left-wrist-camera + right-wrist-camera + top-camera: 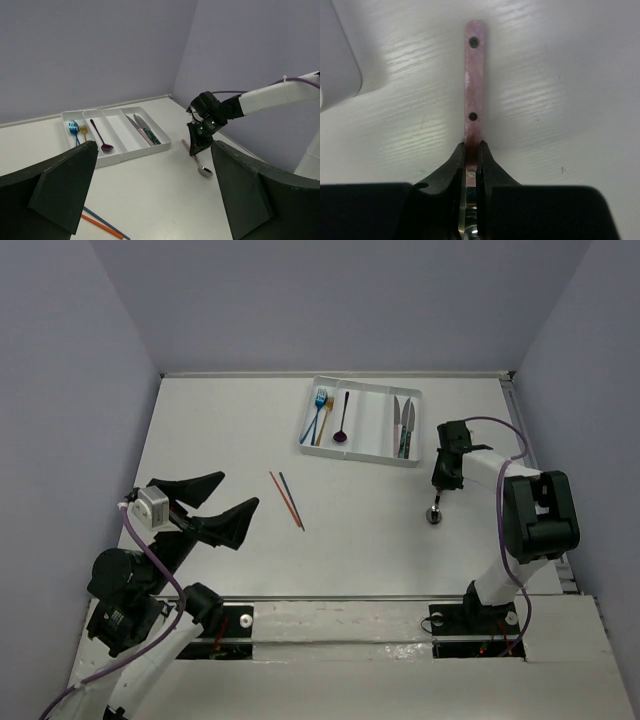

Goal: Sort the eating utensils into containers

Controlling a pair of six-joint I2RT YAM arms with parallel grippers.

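Observation:
The purple spoon's tray section [349, 422] is outward and to the left in the top view. My right gripper needs to lift and swing outward over it next, then release.
My right gripper [438, 490] is shut on the pink-handled silver spoon [435, 515], just right of the white tray [358, 457]. In the right wrist view the fingers [460, 160] pinch the pink handle [473, 75] close over the table. The left wrist view shows the spoon's bowl [205, 171] low at the table. The tray holds a blue fork [319, 403], a gold fork [83, 131], a purple spoon [342, 425] and silver knives [403, 420]. Red and teal chopsticks [287, 500] lie loose mid-table. My left gripper [225, 505] is open and empty, left of the chopsticks.
The tray stands at the back centre-right, with one bare compartment [372, 420] between the purple spoon and the knives. Its corner shows in the right wrist view [335, 60]. Purple-grey walls close in the table on three sides.

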